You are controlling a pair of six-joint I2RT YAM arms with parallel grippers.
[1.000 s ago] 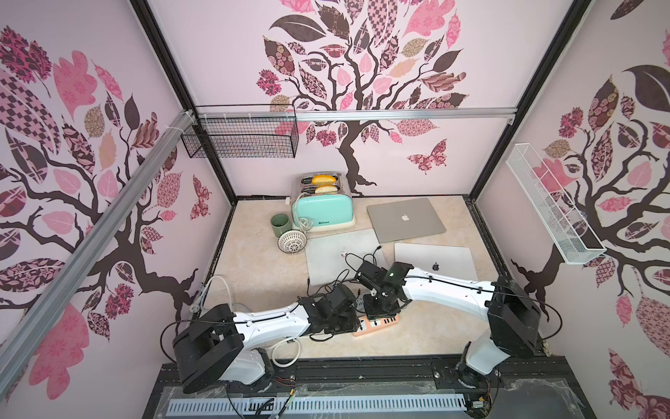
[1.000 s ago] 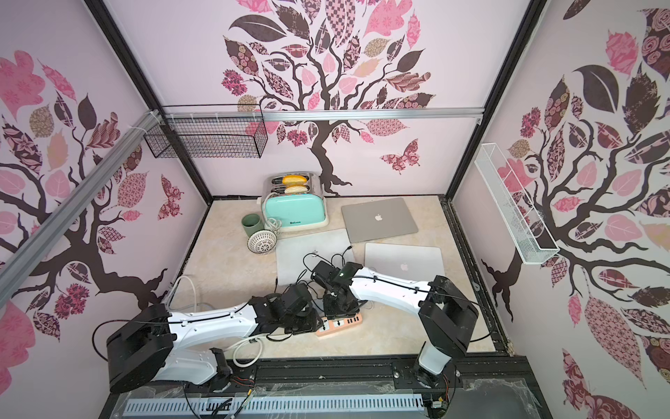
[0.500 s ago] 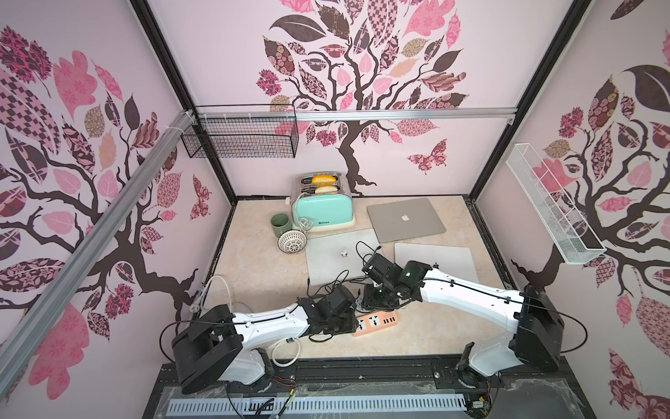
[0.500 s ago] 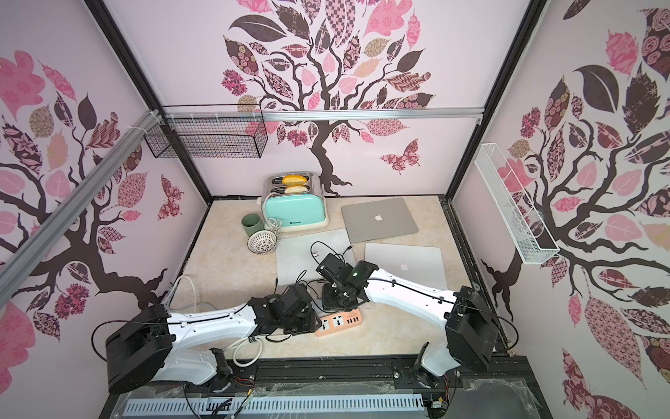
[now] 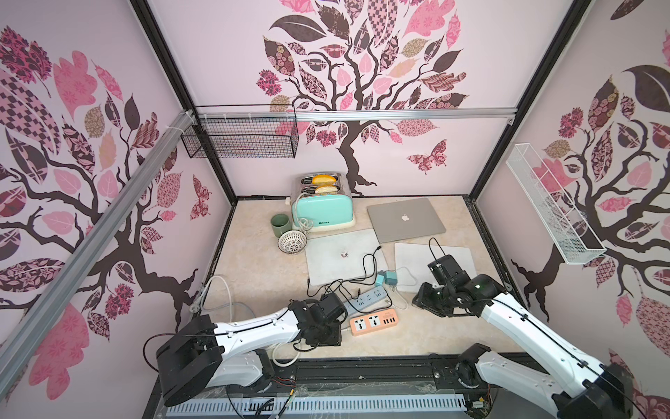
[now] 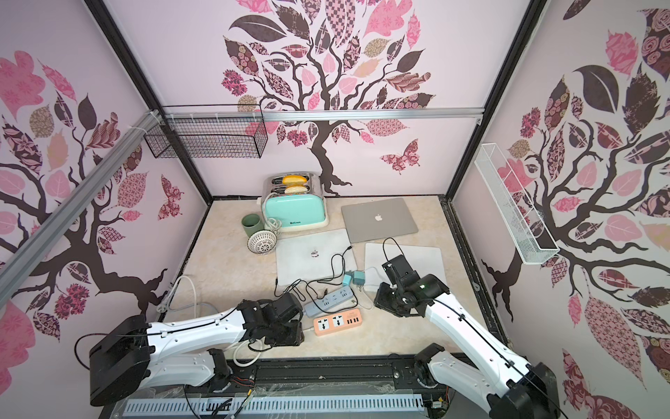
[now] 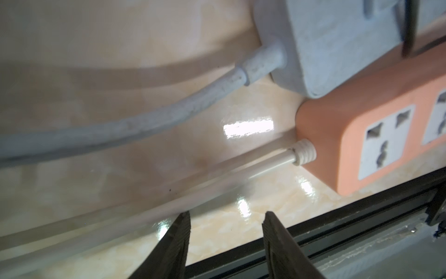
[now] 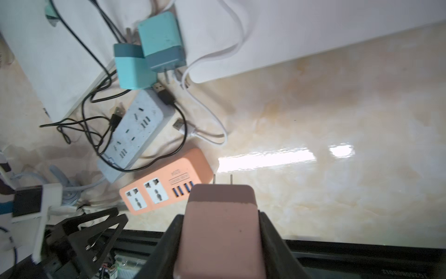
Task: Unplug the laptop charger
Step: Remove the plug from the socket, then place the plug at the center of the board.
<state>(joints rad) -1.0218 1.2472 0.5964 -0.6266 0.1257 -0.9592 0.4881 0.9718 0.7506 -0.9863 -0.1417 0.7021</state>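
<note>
My right gripper brings the laptop charger (image 8: 220, 229) down to the clear tabletop beside the orange power strip's USB end next and releases it. Both of the charger's pins show bare.
In the right wrist view my right gripper (image 8: 220, 217) is shut on the laptop charger (image 8: 220, 229), a dusty pink block. Its two bare prongs (image 8: 222, 180) point out over the table, beside the orange power strip (image 8: 166, 183). Both top views show that strip (image 5: 373, 321) (image 6: 337, 320) lying near the front edge with its sockets bare. The right gripper (image 5: 424, 301) hangs to the strip's right and hides the charger there. My left gripper (image 7: 226, 215) is open and holds nothing, just off the strip's left end (image 7: 337, 135), beside its white cord (image 7: 265, 164).
A grey power strip (image 5: 366, 299) with black cables lies behind the orange one. Two teal plugs (image 8: 161, 41) rest by three closed laptops (image 5: 342, 255) (image 5: 406, 219) (image 5: 435, 254). A toaster (image 5: 322, 210), cup (image 5: 280, 225) and white strainer (image 5: 292, 242) stand at the back. A black rail (image 7: 337, 217) edges the table front.
My right arm has swung away to the right from the orange strip, carrying the charger with it. The left jaws have spread wider and drawn back from the strip's end.
</note>
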